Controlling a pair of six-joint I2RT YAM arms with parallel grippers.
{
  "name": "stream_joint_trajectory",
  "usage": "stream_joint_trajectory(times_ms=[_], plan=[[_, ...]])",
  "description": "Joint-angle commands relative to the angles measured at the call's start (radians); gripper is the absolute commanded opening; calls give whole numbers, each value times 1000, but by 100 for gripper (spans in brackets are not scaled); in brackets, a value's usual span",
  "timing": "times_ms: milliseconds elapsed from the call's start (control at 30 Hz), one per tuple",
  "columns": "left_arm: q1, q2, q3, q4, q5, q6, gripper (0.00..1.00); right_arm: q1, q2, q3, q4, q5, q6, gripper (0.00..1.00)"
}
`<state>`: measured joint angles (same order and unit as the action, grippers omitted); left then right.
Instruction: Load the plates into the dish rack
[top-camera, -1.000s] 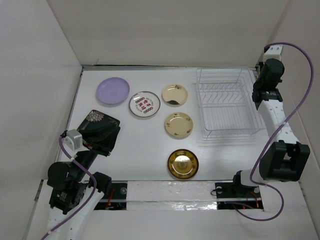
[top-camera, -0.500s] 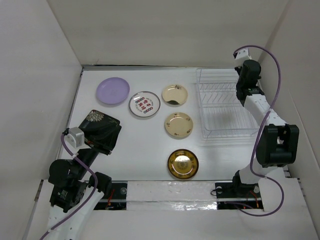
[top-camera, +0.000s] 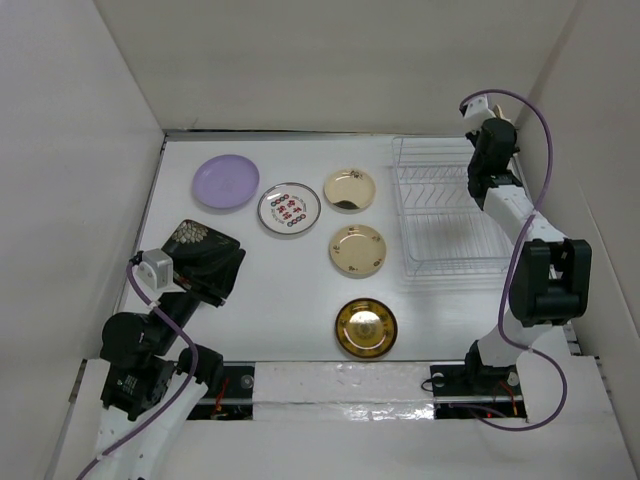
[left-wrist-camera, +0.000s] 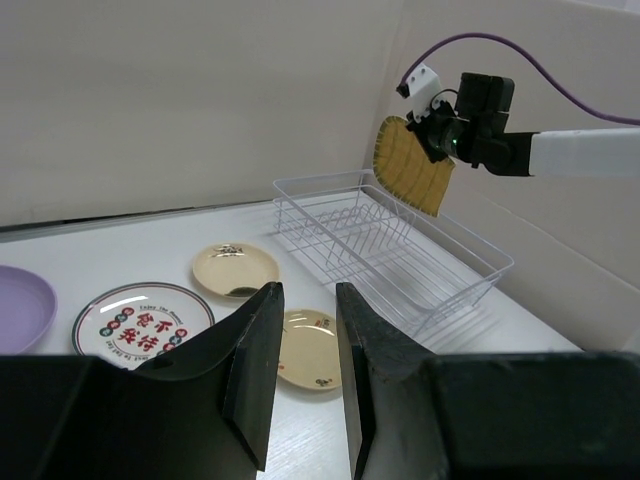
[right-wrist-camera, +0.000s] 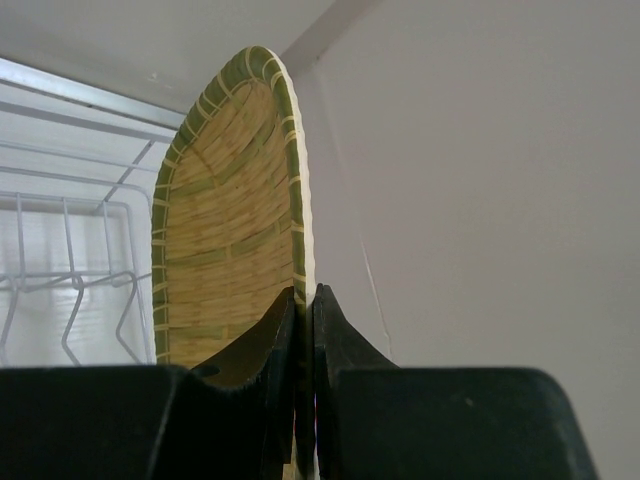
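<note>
My right gripper will next lower the yellow woven-look square plate into the far end of the dish rack (right-wrist-camera: 75, 265).
My right gripper (right-wrist-camera: 303, 292) is shut on the edge of the yellow woven-look square plate (right-wrist-camera: 225, 230) and holds it upright above the far end of the dish rack (top-camera: 455, 262). The left wrist view shows that plate (left-wrist-camera: 410, 165) in the air over the rack (left-wrist-camera: 400, 250). My left gripper (left-wrist-camera: 308, 290) is open and empty. In the top view it (top-camera: 205, 290) hovers at the near edge of the black floral square plate (top-camera: 205, 255). Flat on the table lie the lavender plate (top-camera: 225, 182), the patterned white plate (top-camera: 289, 208), two cream-gold plates (top-camera: 349, 190) (top-camera: 357, 250) and the dark gold plate (top-camera: 365, 327).
White walls close in the table on the left, far and right sides. The rack stands close to the right wall. The arm bases and a white strip run along the near edge (top-camera: 340, 380).
My right arm has swung from the rack's right side to its far end, carrying the yellow plate. My left gripper has shifted slightly, and the black plate under it has not moved.
</note>
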<state>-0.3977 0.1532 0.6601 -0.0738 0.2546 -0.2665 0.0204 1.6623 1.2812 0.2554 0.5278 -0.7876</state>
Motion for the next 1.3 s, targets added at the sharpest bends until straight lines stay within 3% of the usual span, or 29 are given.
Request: stream_joint_trajectory(times_ms=[0,167,600,667,700,733,833,1033,1100,1167,1200,1233,1267], plan=[[-6,17,7,39,8,7,25,1,1,67,127,18,-36,0],[-6,28,7,40,11,9,25,1,50,38,151,27,-91,0],[-6,34,7,40,15,9,25,32,103,-32,206,64,-52,0],[-6,36,9,40,20,7,25,42,102,-60,237,84,-9,10],[-6,36,6,40,20,7,25,42,103,-80,243,95,10,19],[-6,34,6,40,20,9,25,42,103,-85,252,107,25,36],[-6,37,6,40,21,6,25,42,93,-70,248,132,99,57],[-6,36,6,39,14,7,25,85,25,93,118,129,304,61],[-6,43,7,37,15,9,25,142,-18,177,53,85,445,61],[-6,54,7,37,15,7,25,199,-42,225,7,-15,563,51],[-6,58,7,37,14,7,25,270,-48,240,-10,-52,594,41],[-6,60,9,32,11,9,24,311,-45,257,-31,-78,625,14],[-6,65,9,32,5,9,24,352,-36,277,-86,-122,684,2]])
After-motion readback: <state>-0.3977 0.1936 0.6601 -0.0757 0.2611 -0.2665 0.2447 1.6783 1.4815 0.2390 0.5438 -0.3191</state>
